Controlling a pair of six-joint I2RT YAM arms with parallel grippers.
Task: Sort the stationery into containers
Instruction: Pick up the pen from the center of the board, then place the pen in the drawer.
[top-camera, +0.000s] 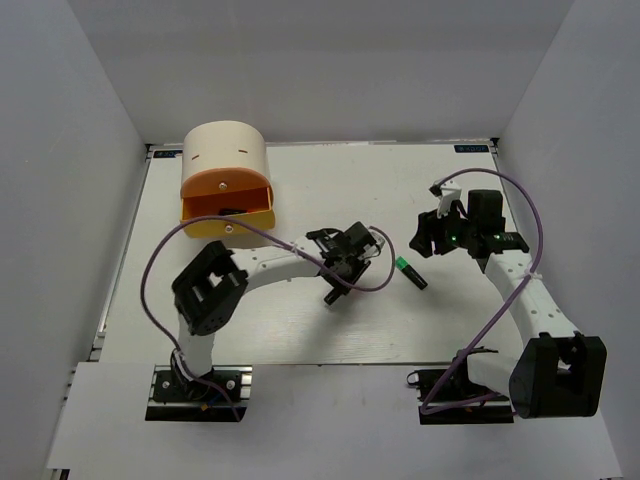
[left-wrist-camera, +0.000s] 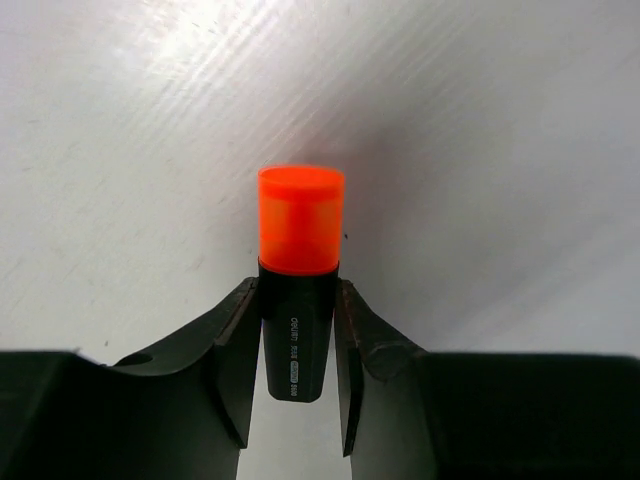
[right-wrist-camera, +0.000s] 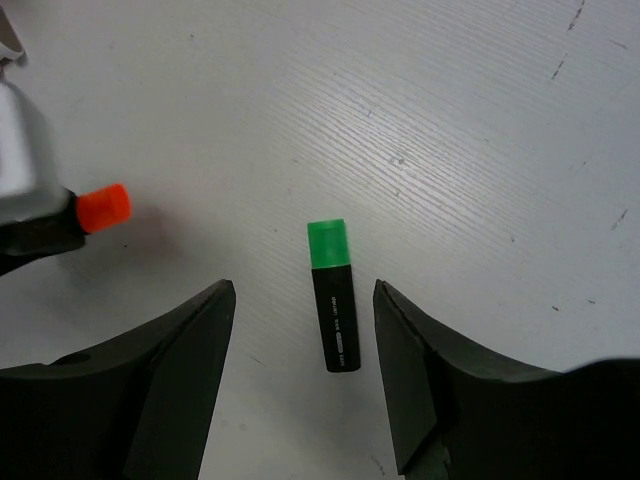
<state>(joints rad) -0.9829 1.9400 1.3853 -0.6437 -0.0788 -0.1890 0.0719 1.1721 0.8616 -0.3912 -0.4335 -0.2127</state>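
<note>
My left gripper swings outward and to the left in the top view next, over the organiser's yellow drawer (top-camera: 228, 205), whose open top leaves room for the orange-capped marker.
My left gripper (left-wrist-camera: 297, 287) is shut on the black barrel of the orange-capped marker (left-wrist-camera: 299, 222), held over the white table near its middle (top-camera: 333, 290). The orange cap also shows in the right wrist view (right-wrist-camera: 104, 207). The green-capped marker (right-wrist-camera: 333, 298) lies flat on the table (top-camera: 410, 272). My right gripper (right-wrist-camera: 302, 292) is open above it, with a finger on each side and apart from it (top-camera: 427, 238). The cream drum organiser (top-camera: 226, 178) stands at the far left with its yellow drawer open. I cannot tell where the pink-capped marker is; the sticks and the clip are not in view.
White walls close in the table (top-camera: 300, 330) on the left, back and right. A small dark shape (top-camera: 232, 212) shows inside the organiser's yellow drawer; I cannot tell what it is. Purple cables loop along both arms.
</note>
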